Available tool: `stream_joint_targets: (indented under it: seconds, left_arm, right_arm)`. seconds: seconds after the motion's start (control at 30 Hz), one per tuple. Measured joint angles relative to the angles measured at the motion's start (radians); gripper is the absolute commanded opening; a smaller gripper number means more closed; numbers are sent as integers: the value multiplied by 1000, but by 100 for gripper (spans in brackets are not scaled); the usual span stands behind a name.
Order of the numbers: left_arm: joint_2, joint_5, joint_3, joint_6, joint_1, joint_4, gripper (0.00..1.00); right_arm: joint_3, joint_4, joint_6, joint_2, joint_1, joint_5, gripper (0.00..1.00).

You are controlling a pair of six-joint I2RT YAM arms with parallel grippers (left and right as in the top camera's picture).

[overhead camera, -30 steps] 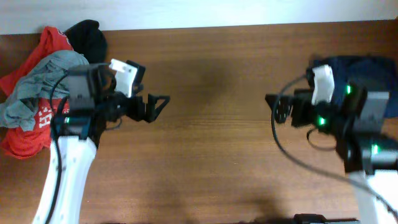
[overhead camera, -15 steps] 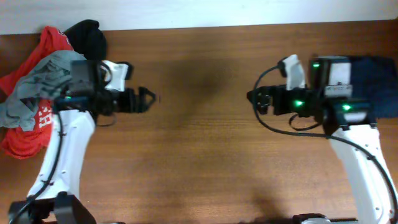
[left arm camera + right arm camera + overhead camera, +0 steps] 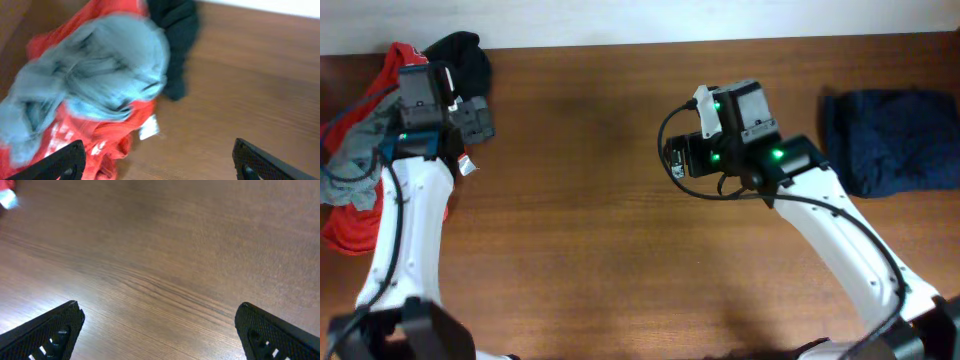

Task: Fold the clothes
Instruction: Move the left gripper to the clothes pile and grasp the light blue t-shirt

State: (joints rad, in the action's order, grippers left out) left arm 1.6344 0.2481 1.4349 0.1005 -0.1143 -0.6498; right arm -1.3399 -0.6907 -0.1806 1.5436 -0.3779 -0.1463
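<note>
I should move my left gripper down and left in the overhead view onto the grey-blue T-shirt's near edge, as it lies on top of the red tee.
The clothes lie in two places. A crumpled heap at the far left holds a pale grey-blue T-shirt on top of a red tee with white lettering, with a black garment at its far end. A navy garment lies alone at the far right. My left gripper hovers open at the heap's near edge, one finger over red cloth, holding nothing. In the overhead view its fingers show just to the right of the wrist. My right gripper stands open over bare wood mid-table.
A brown wooden table carries everything, with a pale wall strip along its far edge. A small white label sticks out from the red tee onto the wood. The right arm crosses the right half.
My left arm has swung left and back from mid-table to the heap. My right arm has moved left, off the navy garment toward the table's middle. Both grippers hold nothing.
</note>
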Motion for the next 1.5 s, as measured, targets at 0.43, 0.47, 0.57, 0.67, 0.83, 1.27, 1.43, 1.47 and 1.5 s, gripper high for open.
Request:
stream_joint_targets:
  seconds: [0.43, 0.47, 0.57, 0.67, 0.83, 1.27, 1.43, 1.47, 1.5]
  left_arm:
    - [128, 157, 0, 285, -135, -22, 44]
    - [138, 157, 0, 292, -145, -11, 44]
    - [177, 153, 0, 309, -165, 12, 43]
    - [233, 145, 0, 315, -173, 51, 43]
    - [307, 117, 0, 317, -173, 146, 43]
    - [341, 25, 0, 320, -173, 273, 43]
    - [341, 13, 0, 328, -173, 249, 27]
    - [341, 12, 0, 330, -174, 241, 20]
    - [341, 11, 0, 333, -174, 232, 13]
  right_arm:
    - [0, -27, -8, 40, -2, 19, 100]
    - [0, -28, -8, 40, -2, 19, 100]
    - [0, -28, -8, 40, -2, 19, 100]
    - [0, -37, -8, 40, -2, 19, 100]
    - [0, -42, -8, 40, -2, 19, 99]
    - [0, -42, -8, 48, -2, 19, 99]
    - [0, -42, -8, 65, -2, 19, 99]
    - [0, -42, -8, 66, -2, 20, 99]
    - [0, -42, -8, 66, -2, 19, 99]
